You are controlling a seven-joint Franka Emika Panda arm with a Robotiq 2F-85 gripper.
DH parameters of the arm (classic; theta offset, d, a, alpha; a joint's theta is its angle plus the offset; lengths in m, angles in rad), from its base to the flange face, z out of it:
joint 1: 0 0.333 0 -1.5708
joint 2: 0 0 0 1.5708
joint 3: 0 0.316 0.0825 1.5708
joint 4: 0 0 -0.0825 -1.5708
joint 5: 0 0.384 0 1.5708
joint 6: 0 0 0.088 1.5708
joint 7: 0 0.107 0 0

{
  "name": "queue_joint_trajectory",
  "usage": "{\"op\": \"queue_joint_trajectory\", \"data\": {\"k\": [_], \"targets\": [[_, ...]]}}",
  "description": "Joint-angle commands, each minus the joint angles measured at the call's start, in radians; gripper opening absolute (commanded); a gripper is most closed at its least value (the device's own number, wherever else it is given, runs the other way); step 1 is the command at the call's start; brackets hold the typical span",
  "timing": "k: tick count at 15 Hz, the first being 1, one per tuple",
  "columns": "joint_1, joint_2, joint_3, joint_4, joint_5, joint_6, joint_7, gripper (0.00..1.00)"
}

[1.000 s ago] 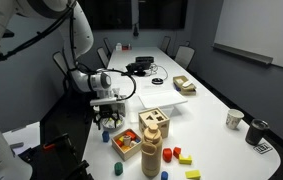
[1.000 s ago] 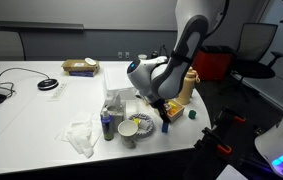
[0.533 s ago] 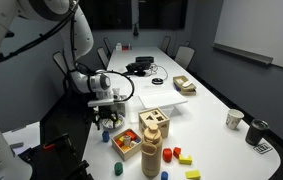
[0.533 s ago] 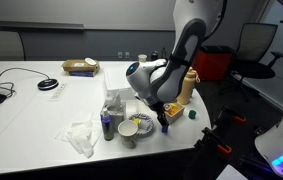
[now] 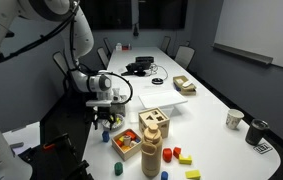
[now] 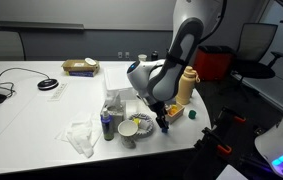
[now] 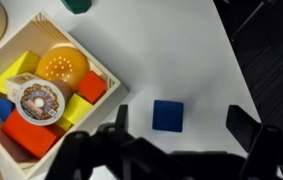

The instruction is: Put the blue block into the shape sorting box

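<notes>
The blue block (image 7: 167,115) lies nearer the finger on the tray side, so the gripper will next lower, shifting slightly toward the tray, and then close around the block.
The blue block (image 7: 167,115) is a small dark-blue square lying flat on the white table. In the wrist view it sits between my gripper's (image 7: 181,125) two open fingers, nearer the left finger and touching neither. In an exterior view the gripper (image 5: 105,119) hangs just above the block (image 5: 106,137) near the table's end. The shape sorting box (image 5: 155,122), a light wooden cube with cut-out holes on top, stands further in on the table. The gripper (image 6: 163,118) also shows from the opposite side.
A low wooden tray (image 7: 109,72) of coloured blocks lies close beside the blue block (image 5: 127,142). A tall wooden bottle (image 5: 152,152), a round blue piece (image 5: 118,167) and loose red and yellow blocks (image 5: 180,156) stand near. Cups (image 6: 134,130) and the table edge are close.
The gripper has come down slightly toward the table over the blue block. The block and the other objects have not moved.
</notes>
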Motion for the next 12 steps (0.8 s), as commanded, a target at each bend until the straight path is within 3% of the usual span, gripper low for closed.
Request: {"op": "queue_joint_trajectory", "data": {"k": [1,12], "targets": [[-0.017,0.001,0.008,-0.01,0.038,0.05,0.0,1.0],[-0.04,0.04,-0.004,-0.001,0.05,0.155,-0.033,1.0]]}}
